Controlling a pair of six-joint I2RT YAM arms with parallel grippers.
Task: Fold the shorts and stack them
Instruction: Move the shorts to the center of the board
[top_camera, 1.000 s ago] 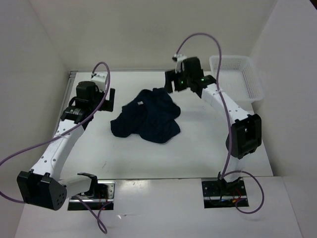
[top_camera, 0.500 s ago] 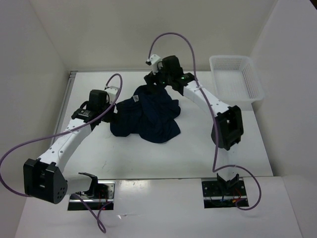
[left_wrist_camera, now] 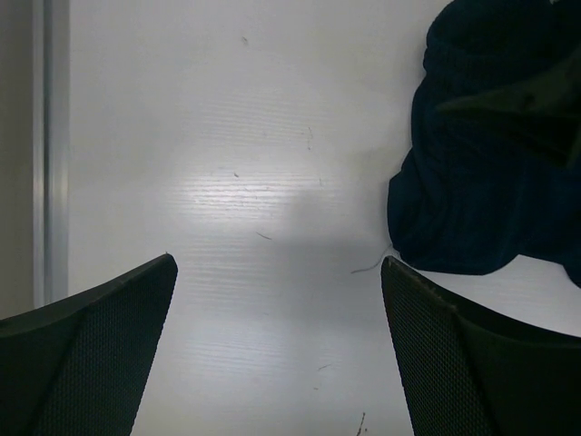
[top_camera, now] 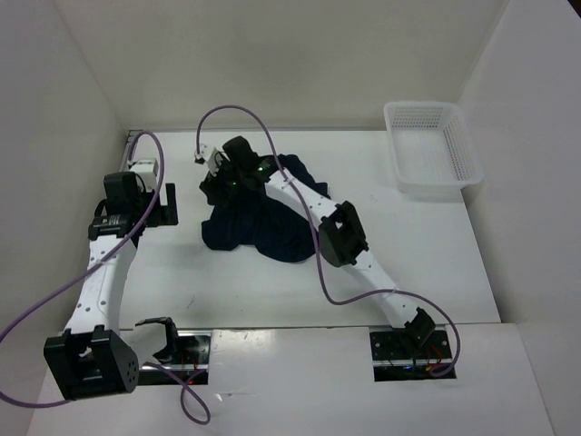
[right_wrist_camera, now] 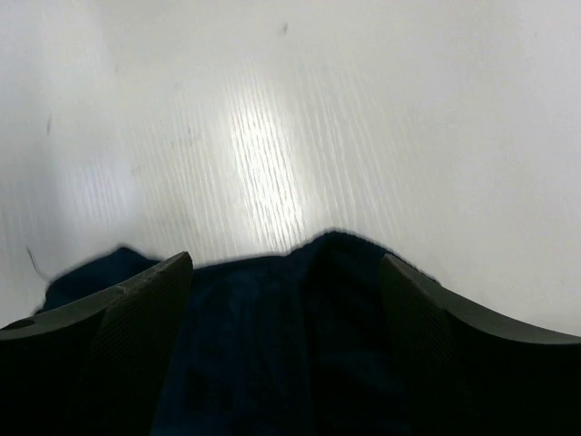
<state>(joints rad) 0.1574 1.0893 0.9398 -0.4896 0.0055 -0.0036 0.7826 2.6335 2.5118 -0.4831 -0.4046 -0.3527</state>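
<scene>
My right gripper lowers around the fold at the shorts' edge (right_wrist_camera: pixel 303 280) and closes next, as that fold lies below, between the gripper's open fingers.
The dark navy shorts (top_camera: pixel 277 227) lie crumpled in a heap at the middle of the white table. My right gripper (top_camera: pixel 211 188) reaches across them to their far left edge. In the right wrist view it is open (right_wrist_camera: pixel 286 263), with the shorts' edge (right_wrist_camera: pixel 281 354) lying between its fingers (right_wrist_camera: pixel 118 336). My left gripper (top_camera: pixel 167 203) is open and empty over bare table, left of the heap. In the left wrist view (left_wrist_camera: pixel 279 263) the shorts (left_wrist_camera: pixel 481 154) show at the upper right, apart from the fingers.
A white mesh basket (top_camera: pixel 434 150) stands at the back right corner. White walls close in the table on the left, back and right. Purple cables loop above both arms. A metal strip (left_wrist_camera: pixel 50 136) runs along the table's left edge.
My right arm has swung left across the shorts, from their far right side to their far left edge. My left gripper moved toward the heap, then drew back to the left.
</scene>
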